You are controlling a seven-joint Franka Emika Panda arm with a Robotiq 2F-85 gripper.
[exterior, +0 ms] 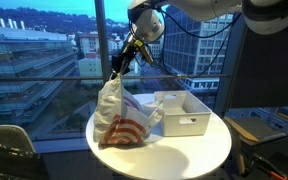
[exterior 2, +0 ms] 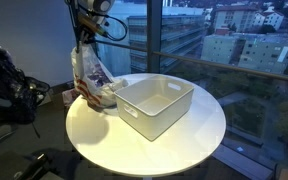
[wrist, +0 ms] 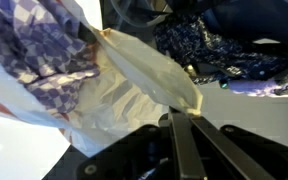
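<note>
The bag stands on the tabletop with its top edge pulled high, so the robot's gripper will next go down toward the bag's opening (exterior: pixel 134 100) (wrist: pixel 79 75) and let go of that edge.
A translucent plastic bag with red stripes (exterior: pixel 121 118) stands on a round white table (exterior: pixel 184 155). My gripper (exterior: pixel 119 66) is shut on the bag's top edge and holds it up. The bag also shows in an exterior view (exterior 2: pixel 90 80) under the gripper (exterior 2: pixel 83 38). In the wrist view the jaws (wrist: pixel 180 112) pinch the bag's pale edge (wrist: pixel 149 72); a blue-and-white checked cloth (wrist: pixel 34 55) shows inside the bag.
A white rectangular bin (exterior: pixel 182 112) sits on the table beside the bag, also seen in an exterior view (exterior 2: pixel 156 105). Large windows stand behind. A black chair (exterior 2: pixel 14 95) and clutter are near the table's edge.
</note>
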